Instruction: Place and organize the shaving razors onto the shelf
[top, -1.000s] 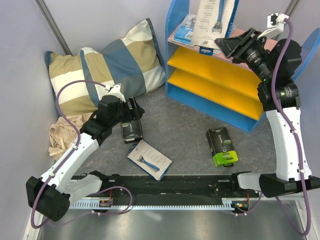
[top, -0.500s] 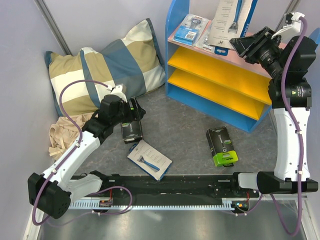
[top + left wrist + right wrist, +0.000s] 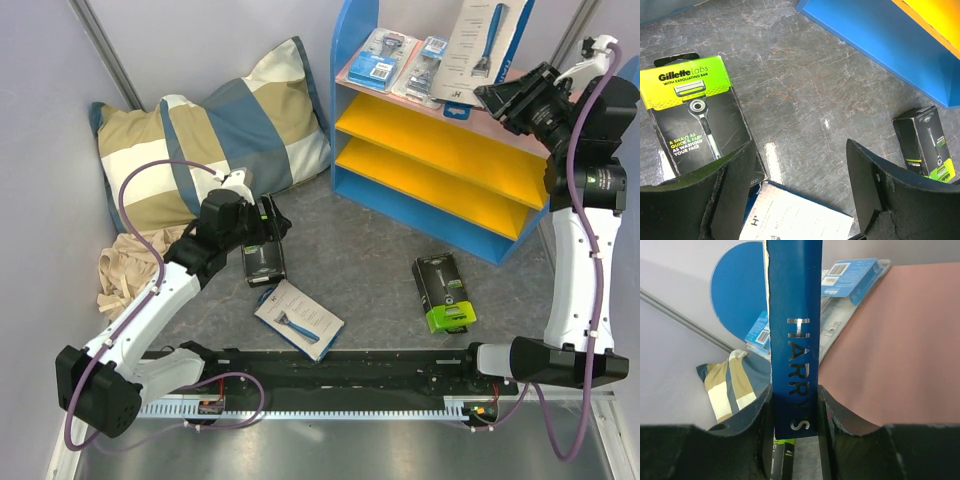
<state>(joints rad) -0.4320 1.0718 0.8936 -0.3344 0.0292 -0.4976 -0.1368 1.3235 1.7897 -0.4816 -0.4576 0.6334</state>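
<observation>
Next, I shift my right gripper toward the right in the top view, onto the bare part of the pink board (image 3: 900, 350), and release, since blister packs occupy the board's other end.
The shelf (image 3: 430, 130) stands at the back right. Two clear blister packs (image 3: 382, 55) (image 3: 425, 68) lie on its pink top board (image 3: 900, 350). My right gripper (image 3: 510, 95) is shut on a flat white box (image 3: 480, 45) and holds it on edge above that board. The box's blue "HARRY'S" edge (image 3: 794, 340) sits between the jaws of my right gripper (image 3: 794, 410). My left gripper (image 3: 800, 190) is open and empty, low over the table beside a black-and-lime box (image 3: 695, 110). A second white box (image 3: 300, 318) and a second black-and-lime box (image 3: 443, 292) lie on the table.
A striped pillow (image 3: 200, 140) leans in the back left corner, with a beige cloth (image 3: 125, 270) beside it. The shelf's blue base (image 3: 890, 45) is ahead of my left gripper. A black rail (image 3: 340, 370) runs along the near edge.
My right gripper has carried the white box to the right over the pink top board, uncovering the second blister pack. My left arm has barely moved.
</observation>
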